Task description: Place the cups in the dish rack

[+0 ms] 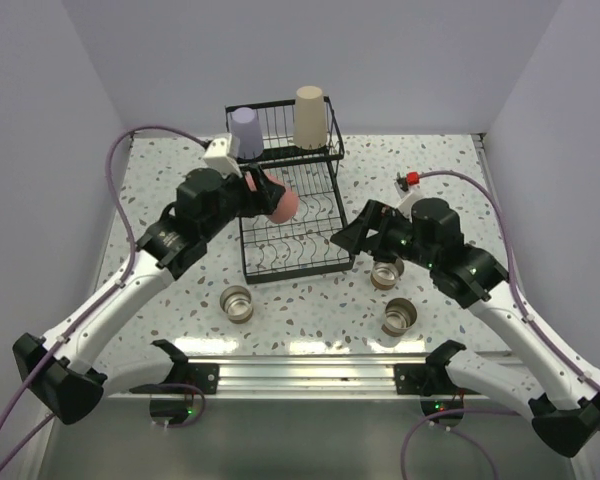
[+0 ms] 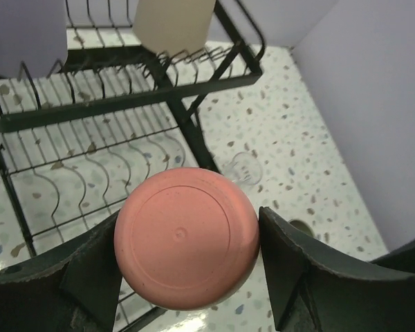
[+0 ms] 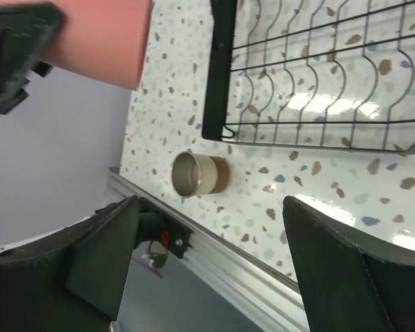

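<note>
The lower tray [image 2: 90, 173] is empty, so next my left gripper will turn to point outward and move down onto the tray's wires beside the rack's bar on the lavender cup's side.
The black wire dish rack [image 1: 290, 240] stands mid-table. Upside down in its raised upper basket are a lavender cup [image 1: 245, 130] and a tall beige cup [image 1: 311, 117]. My left gripper [image 1: 268, 198] is shut on the red-pink cup [image 2: 187, 235] and holds it above the lower tray [image 2: 90, 173], its flat base facing the wrist camera. My right gripper [image 1: 346, 240] stands open and empty by the rack's right front corner. Three short tan-and-metallic cups sit on the table [image 1: 239, 301] [image 1: 386, 273] [image 1: 399, 315]. A clear glass cup [image 2: 245, 168] stands just right of the rack.
An aluminium rail [image 1: 300, 370] runs along the table's near edge. White walls close in the left, back and right sides. The right wrist view shows one tan cup [image 3: 199, 173] between the rail and the rack's front edge [image 3: 318, 142].
</note>
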`<state>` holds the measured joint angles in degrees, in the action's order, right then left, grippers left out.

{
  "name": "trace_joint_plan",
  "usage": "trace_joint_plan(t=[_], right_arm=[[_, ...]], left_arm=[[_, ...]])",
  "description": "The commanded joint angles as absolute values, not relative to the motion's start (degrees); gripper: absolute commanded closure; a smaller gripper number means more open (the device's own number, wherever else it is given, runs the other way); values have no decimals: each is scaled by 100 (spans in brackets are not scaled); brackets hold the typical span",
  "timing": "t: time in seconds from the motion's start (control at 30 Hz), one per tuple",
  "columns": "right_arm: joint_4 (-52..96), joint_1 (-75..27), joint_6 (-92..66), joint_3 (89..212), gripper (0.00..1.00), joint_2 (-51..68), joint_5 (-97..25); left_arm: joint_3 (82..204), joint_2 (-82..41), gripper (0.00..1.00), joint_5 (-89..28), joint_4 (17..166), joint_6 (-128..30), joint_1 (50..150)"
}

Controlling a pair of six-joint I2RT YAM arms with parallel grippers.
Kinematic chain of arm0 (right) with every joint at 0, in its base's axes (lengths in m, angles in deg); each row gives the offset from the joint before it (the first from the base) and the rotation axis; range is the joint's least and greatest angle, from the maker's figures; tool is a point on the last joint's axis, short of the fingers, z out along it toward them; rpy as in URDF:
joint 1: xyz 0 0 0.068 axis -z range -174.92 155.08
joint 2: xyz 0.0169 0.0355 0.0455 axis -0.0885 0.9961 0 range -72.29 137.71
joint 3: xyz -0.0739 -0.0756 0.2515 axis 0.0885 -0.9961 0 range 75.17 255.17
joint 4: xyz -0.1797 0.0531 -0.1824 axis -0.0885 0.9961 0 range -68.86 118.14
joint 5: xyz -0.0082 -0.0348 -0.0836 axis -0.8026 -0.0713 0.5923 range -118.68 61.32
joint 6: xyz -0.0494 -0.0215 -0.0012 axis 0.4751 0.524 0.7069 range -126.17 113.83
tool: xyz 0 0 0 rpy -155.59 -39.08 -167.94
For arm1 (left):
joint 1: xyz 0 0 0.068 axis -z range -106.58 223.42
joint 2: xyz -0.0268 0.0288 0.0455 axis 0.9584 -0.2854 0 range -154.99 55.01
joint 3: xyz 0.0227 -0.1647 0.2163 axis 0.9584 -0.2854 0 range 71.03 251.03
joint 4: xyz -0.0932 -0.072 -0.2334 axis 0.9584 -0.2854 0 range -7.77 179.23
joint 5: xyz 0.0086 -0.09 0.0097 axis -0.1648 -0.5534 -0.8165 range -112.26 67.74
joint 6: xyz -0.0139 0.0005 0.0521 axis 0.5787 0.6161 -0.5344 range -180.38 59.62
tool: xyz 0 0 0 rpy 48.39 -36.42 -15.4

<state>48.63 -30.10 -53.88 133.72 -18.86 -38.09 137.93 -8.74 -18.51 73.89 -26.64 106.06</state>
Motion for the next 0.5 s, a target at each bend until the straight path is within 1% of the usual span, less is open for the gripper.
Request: trace_joint_plan(t=[0.0, 0.03, 0.13, 0.23, 0.4, 0.47], right_arm=[[5524, -2990, -4951, 13432, 12, -2096, -3405], [5620, -2990, -4933, 13450, 12, -2148, -3360], [5814, -2990, -4889, 13476, 12, -2359, -3220], [5989, -2990, -4889, 13441, 13, -2553, -3132], [6201, -2990, -4950, 13301, 13, -2843, -3088], [6262, -2999, -4968, 13266, 13, -2887, -3087]], left_arm=[[13327, -1003, 100, -628, 7708, -3400, 11015], [13204, -1029, 100, -243, 7840, -3444, 11068], [12721, -1135, 100, 391, 8647, -3515, 11191], [12185, -1222, 100, 813, 9595, -3769, 11279], [11718, -1749, 100, 1245, 10600, -4261, 11341], [11533, -1942, 100, 1325, 11232, -4350, 11349]])
